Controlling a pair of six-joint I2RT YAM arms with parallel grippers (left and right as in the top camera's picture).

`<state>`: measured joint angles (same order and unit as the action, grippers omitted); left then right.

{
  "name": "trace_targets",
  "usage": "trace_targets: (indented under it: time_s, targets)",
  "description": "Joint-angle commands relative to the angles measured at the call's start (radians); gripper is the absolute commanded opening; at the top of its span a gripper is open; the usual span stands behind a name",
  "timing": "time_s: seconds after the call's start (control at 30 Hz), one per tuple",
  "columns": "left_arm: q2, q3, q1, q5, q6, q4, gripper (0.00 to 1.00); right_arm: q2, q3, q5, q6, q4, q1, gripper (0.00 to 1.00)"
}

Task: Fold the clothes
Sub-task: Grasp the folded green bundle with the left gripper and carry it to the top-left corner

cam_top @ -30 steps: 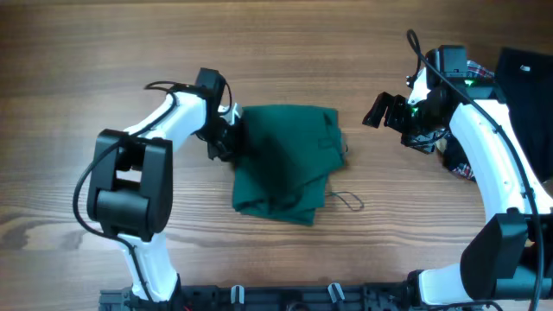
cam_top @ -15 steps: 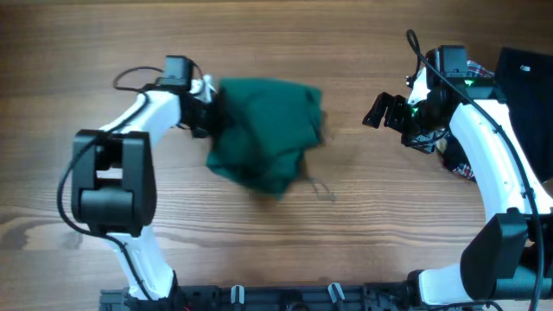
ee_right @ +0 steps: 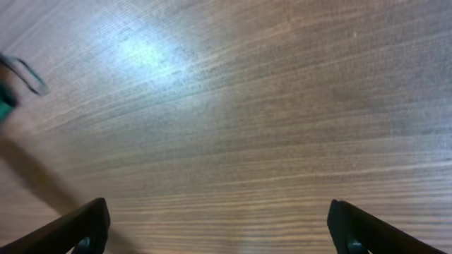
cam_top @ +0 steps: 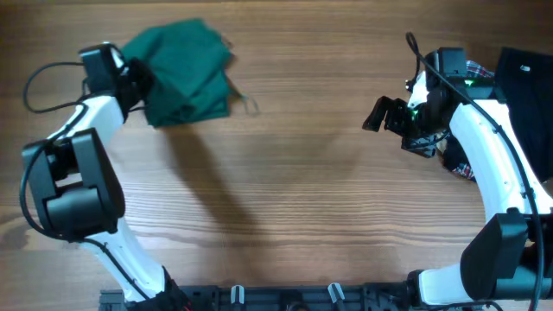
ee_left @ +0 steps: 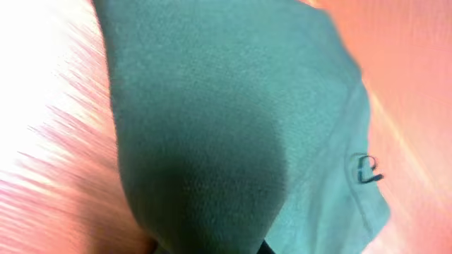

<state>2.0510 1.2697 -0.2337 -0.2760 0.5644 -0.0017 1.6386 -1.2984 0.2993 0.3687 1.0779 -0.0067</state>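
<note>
The wood (cam_top: 73,41) beside the lifted garment is bare. I will move my left gripper to the left in the overhead view, lower the garment there and let it go.
A folded dark green garment (cam_top: 183,73) hangs lifted at the table's far left, casting a shadow on the wood. My left gripper (cam_top: 138,82) is shut on its left edge. In the left wrist view the green cloth (ee_left: 233,120) fills the middle, with wood on both sides, and hides most of the fingers. My right gripper (cam_top: 380,114) is open and empty, hovering over bare wood at the right. Its two black fingertips (ee_right: 85,226) show far apart in the right wrist view, with only a corner of the green cloth (ee_right: 6,99) at the left edge.
A dark garment (cam_top: 527,73) and a plaid cloth (cam_top: 462,168) lie at the table's right edge, behind the right arm. A thin thread loop (cam_top: 251,105) dangles from the green garment's right side.
My left gripper has moved the green garment from the table's middle to the back left, sliding it over the wood. The right arm has stayed still.
</note>
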Motion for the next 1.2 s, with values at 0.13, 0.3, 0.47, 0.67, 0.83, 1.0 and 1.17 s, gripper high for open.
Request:
trace_targets:
  time_s: [0.13, 0.3, 0.47, 0.67, 0.83, 1.0, 1.17]
  targets:
    - [0.164, 0.004, -0.084, 0.219, 0.248, 0.119, 0.04, 0.004, -0.005, 0.016, 0.0, 0.077, 0.003, 1.0]
    - [0.237, 0.004, -0.161, 0.277, 0.484, 0.151, 0.04, 0.004, -0.005, 0.016, 0.001, 0.118, 0.003, 1.0]
    - [0.253, 0.004, -0.275, 0.281, 0.528, 0.164, 0.04, 0.004, -0.005, 0.016, 0.026, 0.132, 0.003, 1.0]
    - [0.253, 0.004, -0.393, 0.213, 0.603, 0.174, 0.04, 0.004, -0.005, 0.016, 0.032, 0.129, 0.003, 1.0]
    - [0.254, 0.004, -0.349, 0.217, 0.592, 0.186, 0.04, 0.004, -0.005, 0.016, 0.054, 0.111, 0.003, 1.0]
    - [0.254, 0.004, -0.265, 0.275, 0.597, 0.257, 0.04, 0.004, -0.005, 0.016, 0.053, 0.113, 0.003, 1.0]
    - [0.256, 0.004, -0.194, 0.376, 0.653, 0.294, 0.04, 0.004, -0.005, 0.016, 0.053, 0.116, 0.003, 1.0]
